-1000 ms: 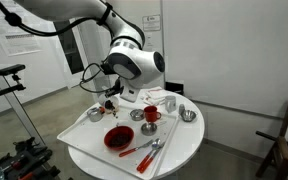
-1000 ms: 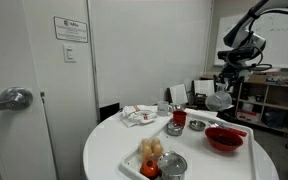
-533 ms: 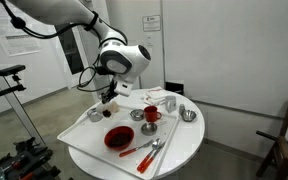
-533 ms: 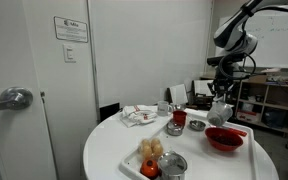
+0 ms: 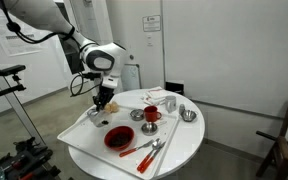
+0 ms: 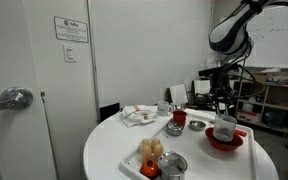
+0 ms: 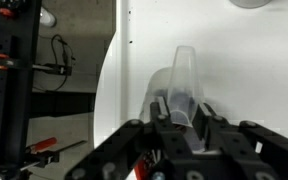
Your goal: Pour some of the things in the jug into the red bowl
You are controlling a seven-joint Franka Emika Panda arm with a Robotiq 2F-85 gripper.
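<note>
I need to move my gripper next over the clear spot of white surface below it, between the red bowl (image 5: 117, 137) and the near steel bowl, then lower and release the jug.
My gripper (image 5: 103, 100) is shut on the small clear jug (image 5: 96, 114) and holds it upright at the edge of the wide red bowl (image 5: 117, 137). In an exterior view the jug (image 6: 225, 127) hangs just above the red bowl (image 6: 224, 142), under the gripper (image 6: 224, 106). In the wrist view the jug (image 7: 184, 70) sits between my fingers (image 7: 182, 108), over the white table. Inside the jug are some dark pieces.
On the round white table (image 5: 184, 145) stand a red mug (image 5: 151, 115), two low steel bowls (image 5: 137, 114) (image 5: 188, 115) and utensils (image 5: 149, 150). Another steel bowl (image 6: 171, 165) and food pieces (image 6: 151, 150) lie at the near edge, and a folded cloth (image 6: 139, 116) further back.
The arm has swung across and down, carrying the jug from higher up over the table to a spot just over the red bowl's edge. The gripper has stayed shut on it.
</note>
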